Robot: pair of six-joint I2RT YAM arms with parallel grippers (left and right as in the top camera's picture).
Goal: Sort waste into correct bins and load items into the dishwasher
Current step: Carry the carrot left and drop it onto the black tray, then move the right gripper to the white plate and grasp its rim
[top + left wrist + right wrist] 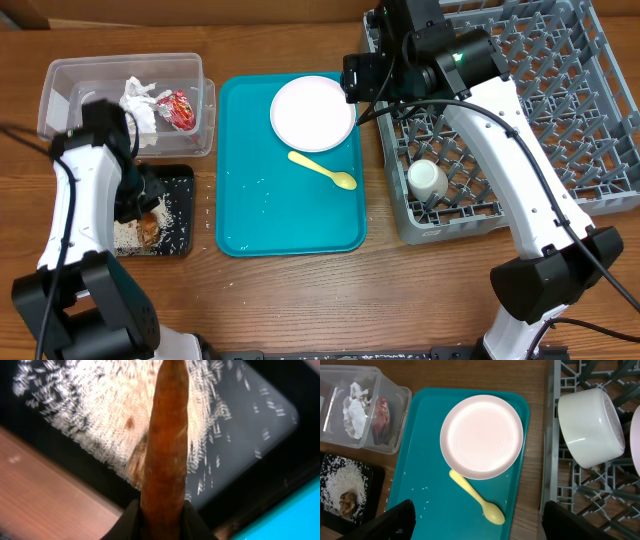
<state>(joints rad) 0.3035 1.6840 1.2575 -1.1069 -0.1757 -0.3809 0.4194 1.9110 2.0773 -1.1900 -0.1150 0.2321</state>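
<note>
I will lower my open right gripper next onto the plate's rim [351, 129] on the side by the dish rack [560, 110], because that part of the plate's rim is clear of the yellow spoon.
My left gripper [162, 516] is shut on the thin orange-brown food stick [165, 445]. It hangs just above the black tray [182, 182], over a heap of rice [100, 415] and a brown lump [148, 228]. The clear tub [60, 85] holds crumpled white paper [140, 100] and the red-and-silver wrapper [181, 108]. My right gripper [485, 525] is open and empty, high over the plate [482, 436] and the yellow spoon [477, 497] on the teal tray [290, 215]. The grey dish rack [560, 110] holds a white cup [427, 180] and a bowl [592, 425].
A few rice grains [420, 491] lie scattered on the teal tray. The clear tub and the black tray stand close together left of it, the rack right of it. The right arm [500, 130] reaches across the rack's left side.
</note>
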